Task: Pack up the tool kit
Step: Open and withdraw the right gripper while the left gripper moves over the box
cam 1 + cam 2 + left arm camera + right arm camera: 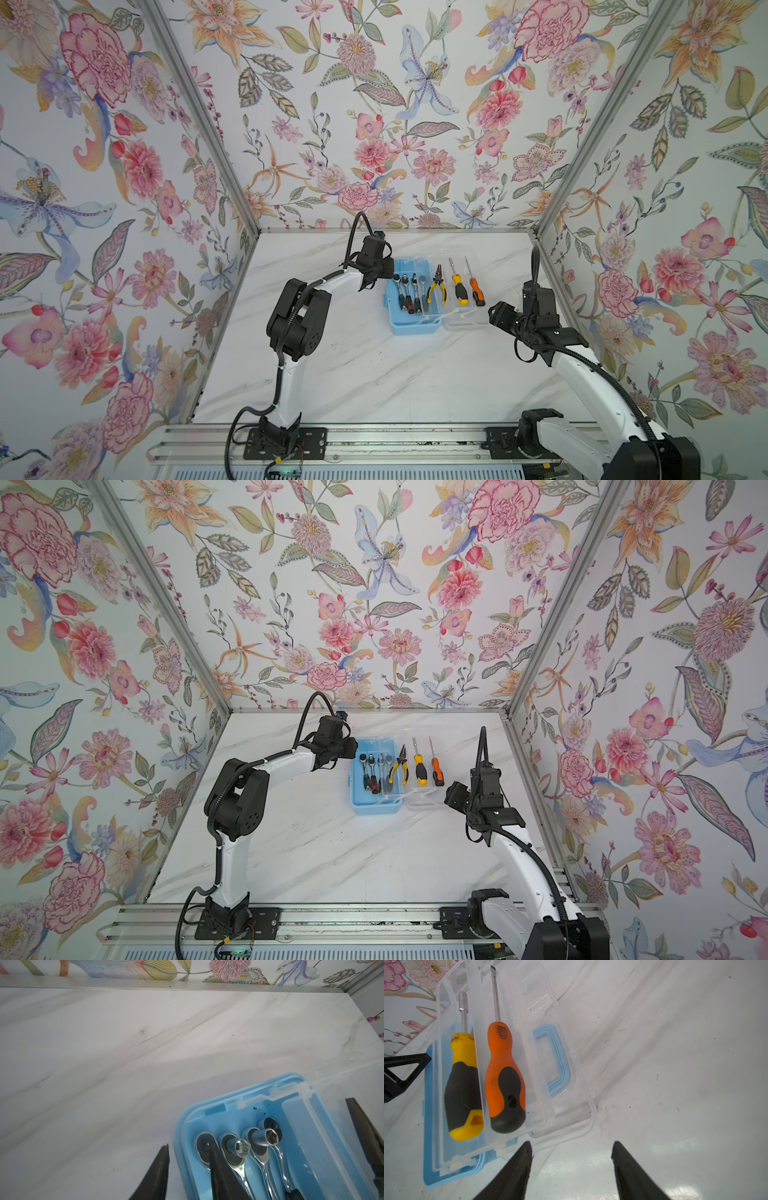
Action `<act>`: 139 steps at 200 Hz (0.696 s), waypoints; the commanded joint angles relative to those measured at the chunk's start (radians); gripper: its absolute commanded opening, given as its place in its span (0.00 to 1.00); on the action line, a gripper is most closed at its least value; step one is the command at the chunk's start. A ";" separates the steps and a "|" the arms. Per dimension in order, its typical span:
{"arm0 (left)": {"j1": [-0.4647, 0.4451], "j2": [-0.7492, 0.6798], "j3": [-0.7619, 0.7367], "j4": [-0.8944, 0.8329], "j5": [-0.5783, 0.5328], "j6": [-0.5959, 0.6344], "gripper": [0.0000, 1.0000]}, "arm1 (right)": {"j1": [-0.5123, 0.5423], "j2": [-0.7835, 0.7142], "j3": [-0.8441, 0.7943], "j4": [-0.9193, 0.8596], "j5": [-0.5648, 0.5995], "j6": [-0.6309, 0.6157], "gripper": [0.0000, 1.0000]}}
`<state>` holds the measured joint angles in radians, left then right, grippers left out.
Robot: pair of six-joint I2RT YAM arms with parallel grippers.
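My right gripper goes down onto the clear lid's side (486, 319) (590, 1104) opposite the hinge next, beside the lid's near corner, and closes, since that side lies below the open fingers.
The tool kit lies open in both top views: a blue base (411, 324) with a clear lid (465, 322) folded out to its right. Several ratchets (239, 1148) lie in the base. Yellow-handled pliers (437, 284) rest along the hinge. A yellow screwdriver (464, 1084) and an orange screwdriver (505, 1076) lie on the lid. My left gripper (188, 1147) is open and straddles the base's left wall (178, 1147), one finger outside and one over a ratchet head. My right gripper (571, 1145) is open and empty, just off the lid's near right corner (588, 1111).
The kit sits toward the back of the marble table (374, 374), slightly right of centre. Flowered walls close in the back and both sides. The right arm's elbow (552, 328) is close to the right wall. A metal rail (374, 440) runs along the front edge.
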<state>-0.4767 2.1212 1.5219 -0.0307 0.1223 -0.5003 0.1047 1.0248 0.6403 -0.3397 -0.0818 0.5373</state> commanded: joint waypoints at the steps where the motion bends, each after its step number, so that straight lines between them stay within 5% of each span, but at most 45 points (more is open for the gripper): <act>1: 0.006 0.018 -0.010 -0.008 -0.016 0.018 0.35 | -0.017 0.026 -0.040 0.076 -0.058 0.029 0.58; 40: 0.006 0.024 -0.020 0.009 0.006 0.007 0.26 | -0.043 0.097 -0.073 0.146 -0.066 0.030 0.46; 98: 0.006 0.022 -0.040 0.046 0.029 -0.006 0.17 | -0.053 0.244 -0.061 0.267 -0.095 0.046 0.41; 139: 0.006 0.024 -0.049 0.063 0.048 -0.008 0.09 | -0.057 0.328 -0.029 0.327 -0.077 0.054 0.26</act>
<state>-0.4717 2.1212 1.4982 0.0223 0.1265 -0.5236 0.0563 1.3231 0.5762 -0.0799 -0.1692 0.5819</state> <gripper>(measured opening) 0.147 0.271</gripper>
